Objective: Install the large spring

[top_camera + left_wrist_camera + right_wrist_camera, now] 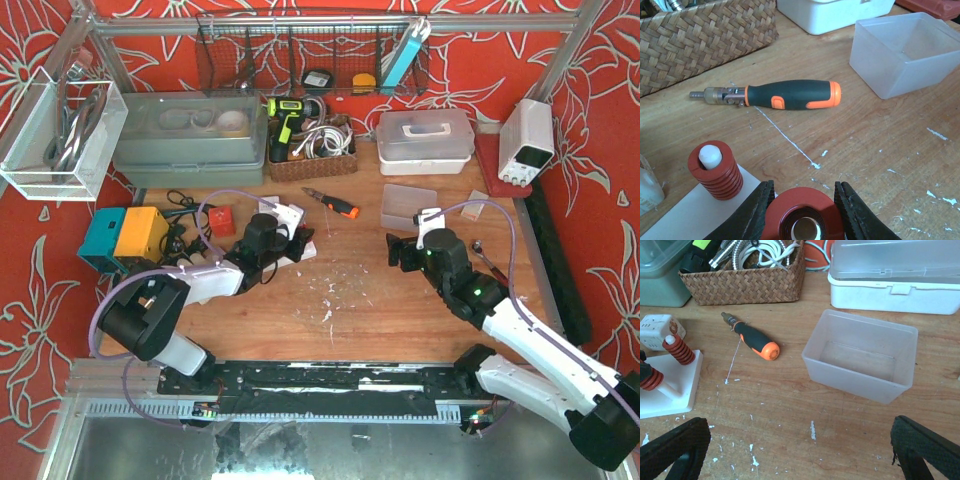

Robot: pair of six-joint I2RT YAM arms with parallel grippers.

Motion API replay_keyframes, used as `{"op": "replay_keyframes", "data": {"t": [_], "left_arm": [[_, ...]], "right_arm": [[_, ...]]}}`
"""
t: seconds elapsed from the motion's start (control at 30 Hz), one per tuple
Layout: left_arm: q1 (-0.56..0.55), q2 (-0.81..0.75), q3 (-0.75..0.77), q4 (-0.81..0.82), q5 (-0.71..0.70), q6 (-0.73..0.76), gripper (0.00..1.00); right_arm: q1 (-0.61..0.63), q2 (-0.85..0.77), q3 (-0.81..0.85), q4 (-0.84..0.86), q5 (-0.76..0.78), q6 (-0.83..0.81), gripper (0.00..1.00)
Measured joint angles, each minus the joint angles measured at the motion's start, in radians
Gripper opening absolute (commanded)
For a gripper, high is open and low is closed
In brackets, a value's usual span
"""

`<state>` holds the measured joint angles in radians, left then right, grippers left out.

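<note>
The left gripper lowers the large red spring down the white peg point(806, 229) next and only then should spread its fingers to release it, since the peg stands just below.
A large red spring point(802, 215) sits between the fingers of my left gripper point(802, 212), which is shut on its sides. I look down its bore, where a pale round shape shows. It is over the white base plate point(685, 217). A red spring point(715, 172) of the same size stands on a white peg on that plate, just beyond the gripper. In the right wrist view the held spring point(649, 379) is at the left edge. My right gripper point(800, 455) is wide open and empty over bare wood, right of the plate. In the top view the left gripper point(287, 240) is at the plate and the right gripper point(398, 250) is apart from it.
An orange and black screwdriver point(785, 95) lies beyond the plate. A clear plastic bin point(862, 355) stands ahead of my right gripper. A wicker basket point(310, 160), a white lidded box point(425, 135) and a grey tub point(190, 135) line the back. A white cube point(657, 330) is near the plate.
</note>
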<state>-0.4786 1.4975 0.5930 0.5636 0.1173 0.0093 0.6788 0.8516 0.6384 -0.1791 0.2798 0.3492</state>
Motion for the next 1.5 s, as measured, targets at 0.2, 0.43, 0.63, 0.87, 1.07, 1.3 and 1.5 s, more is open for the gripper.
{"op": "replay_keyframes", "data": {"t": [0.2, 0.43, 0.63, 0.87, 1.07, 1.3, 1.5], "left_arm": [[0.0, 0.015, 0.0, 0.005, -0.001, 0.02, 0.04], [0.0, 0.08, 0.002, 0.013, -0.001, 0.041, 0.15], [0.0, 0.099, 0.008, 0.021, -0.002, 0.043, 0.38], [0.0, 0.095, 0.015, 0.019, 0.0, 0.042, 0.64], [0.0, -0.002, 0.015, 0.0, 0.006, 0.032, 0.88], [0.0, -0.231, -0.01, -0.01, -0.001, 0.002, 1.0], [0.0, -0.494, -0.098, -0.048, -0.093, -0.008, 1.0]], "right_arm": [[0.0, 0.008, 0.0, 0.0, 0.0, 0.0, 0.99], [0.0, 0.008, 0.0, 0.0, 0.0, 0.0, 0.99], [0.0, 0.012, 0.0, 0.001, 0.0, 0.0, 0.99], [0.0, 0.024, 0.0, 0.002, 0.0, 0.0, 0.99], [0.0, 0.036, 0.0, 0.002, 0.002, -0.001, 0.99], [0.0, 0.037, 0.0, 0.013, 0.047, -0.015, 0.99], [0.0, 0.01, -0.05, 0.118, 0.206, -0.105, 0.99]]}}
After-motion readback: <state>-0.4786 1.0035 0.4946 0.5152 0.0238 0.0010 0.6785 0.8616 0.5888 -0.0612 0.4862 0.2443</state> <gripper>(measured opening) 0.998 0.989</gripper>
